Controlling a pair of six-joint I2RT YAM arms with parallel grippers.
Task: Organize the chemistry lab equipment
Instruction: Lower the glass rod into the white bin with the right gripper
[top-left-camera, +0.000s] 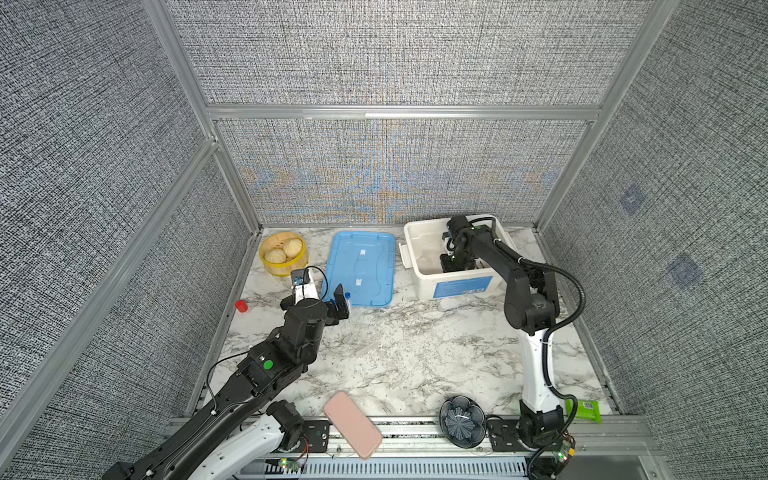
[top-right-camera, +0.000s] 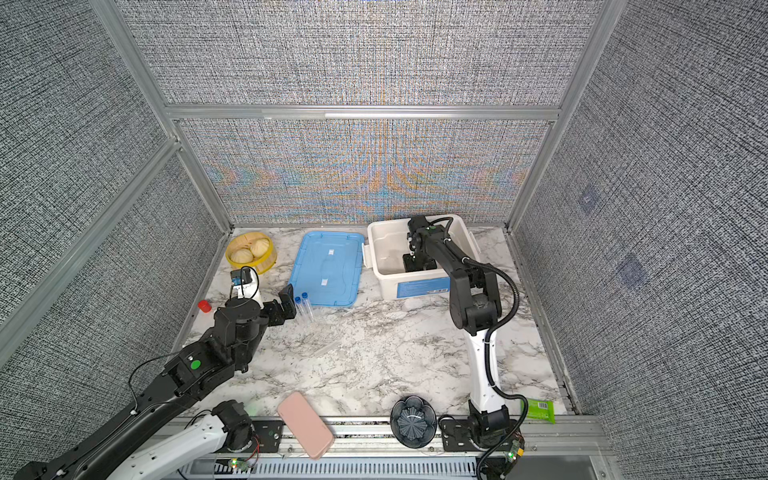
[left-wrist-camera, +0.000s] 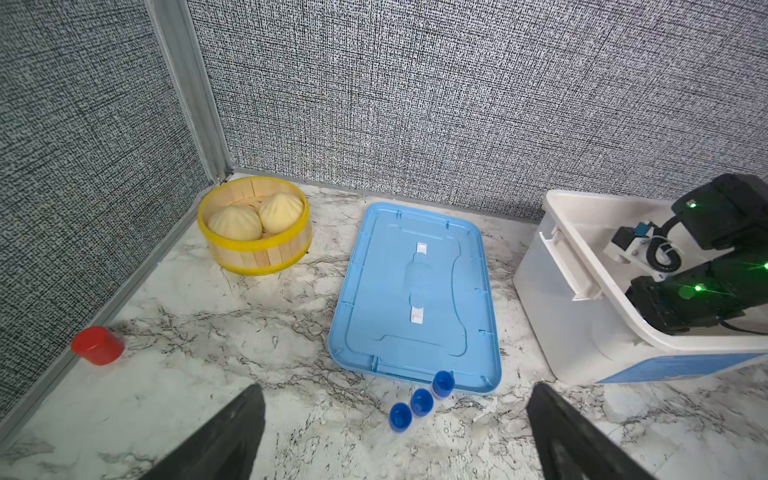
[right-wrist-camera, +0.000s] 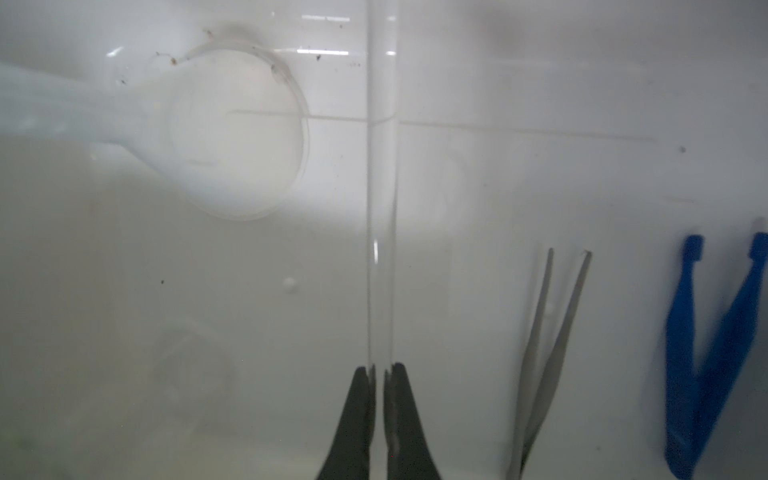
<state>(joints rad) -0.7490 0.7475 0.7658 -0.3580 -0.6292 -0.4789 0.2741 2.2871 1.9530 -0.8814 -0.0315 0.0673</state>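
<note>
The long thin clear stick (right-wrist-camera: 380, 208) is inside the white bin, so I will next lower my right gripper toward the bottom of the bin beside the silver tweezers and let go of the stick's end.
Three slim clear tubes with blue caps (left-wrist-camera: 422, 402) stand upright in a row on the marble at the near corner of the blue lid, also seen in a top view (top-right-camera: 305, 305). My left gripper (left-wrist-camera: 395, 392) hovers just short of their caps, open wide and holding nothing; in a top view it (top-left-camera: 340, 303) sits close beside the tubes. My right gripper (right-wrist-camera: 380, 368) reaches down inside the white bin (top-left-camera: 409, 245) and is shut on the end of a long thin clear stick (right-wrist-camera: 380, 208). Thin silver tweezers (right-wrist-camera: 548, 353) and dark blue tweezers (right-wrist-camera: 715, 353) lie on the bin floor beside it.
The blue lid (top-left-camera: 361, 266) lies flat left of the bin. A yellow steamer basket with buns (top-left-camera: 284, 253) stands in the back left corner and a small red cup (top-left-camera: 241, 306) by the left wall. A pink phone (top-left-camera: 352, 424), a dark flower-shaped bowl (top-left-camera: 462, 420) and a green packet (top-left-camera: 586, 410) line the front edge.
</note>
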